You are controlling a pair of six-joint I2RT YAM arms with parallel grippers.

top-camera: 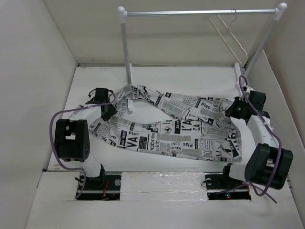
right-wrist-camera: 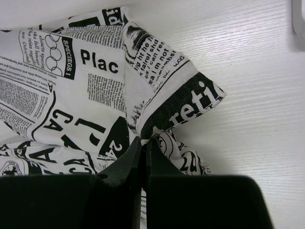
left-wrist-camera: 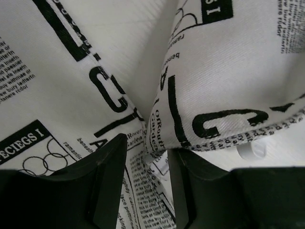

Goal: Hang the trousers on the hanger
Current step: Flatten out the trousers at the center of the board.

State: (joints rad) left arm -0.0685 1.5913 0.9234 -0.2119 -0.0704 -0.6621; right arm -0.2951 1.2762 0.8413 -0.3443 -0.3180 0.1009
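The right gripper pulls the waistband end of the trousers to the right in the top view next, toward the side, then opens, because the cloth there lies bunched.
The trousers point(top-camera: 176, 125) lie spread across the white table, newspaper print up, both legs running left to right. My left gripper point(top-camera: 108, 112) sits on their left end; in the left wrist view its fingers point(left-wrist-camera: 147, 157) stand apart with a raised fold of the trousers point(left-wrist-camera: 224, 71) between them, not visibly pinched. My right gripper point(top-camera: 233, 109) is at the right end, its jaws point(right-wrist-camera: 144, 142) pressed together on a bunched corner of the trousers point(right-wrist-camera: 95, 86). The hanger point(top-camera: 233, 38) hangs by its hook from the rail at the back right.
The clothes rail point(top-camera: 200, 12) spans the back on two white posts; its left post foot point(top-camera: 129, 105) stands among the cloth near my left gripper. White walls close in on both sides and the back.
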